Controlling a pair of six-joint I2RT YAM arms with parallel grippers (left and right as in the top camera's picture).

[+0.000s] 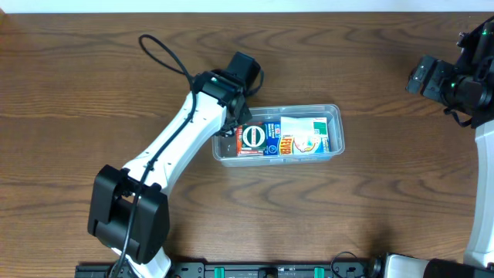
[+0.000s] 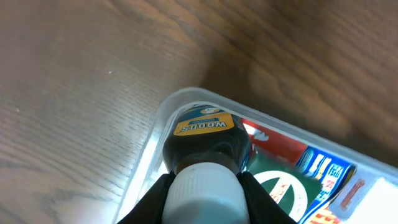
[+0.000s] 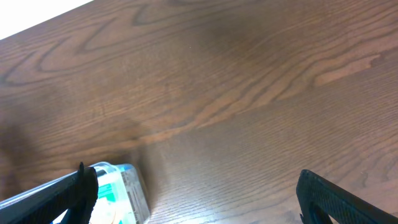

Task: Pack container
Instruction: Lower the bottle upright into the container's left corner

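I will next bring the dark bottle down with my left gripper into the container's unfilled end [image 1: 223, 146] just below my gripper, beside the red and green box, and let go of the bottle.
The clear plastic container [image 1: 336, 116] lies at the table's centre and holds several small boxes: a red and green one [image 1: 252, 140], a blue one [image 1: 272, 138] and a white and green one [image 1: 305, 133]. My left gripper [image 2: 205, 186] is shut on the white cap of a dark bottle with a yellow label [image 2: 203, 124], holding it inside the container's left end [image 2: 163, 112]. In the overhead view the left gripper [image 1: 230, 130] is over that end. My right gripper [image 3: 193, 193] is open and empty, up at the far right [image 1: 434, 77], away from the container [image 3: 127, 186].
The wooden table [image 1: 370, 201] extends all round the container. The left arm [image 1: 166, 150] runs diagonally from the front left base. The right arm [image 1: 482, 154] stands along the right edge.
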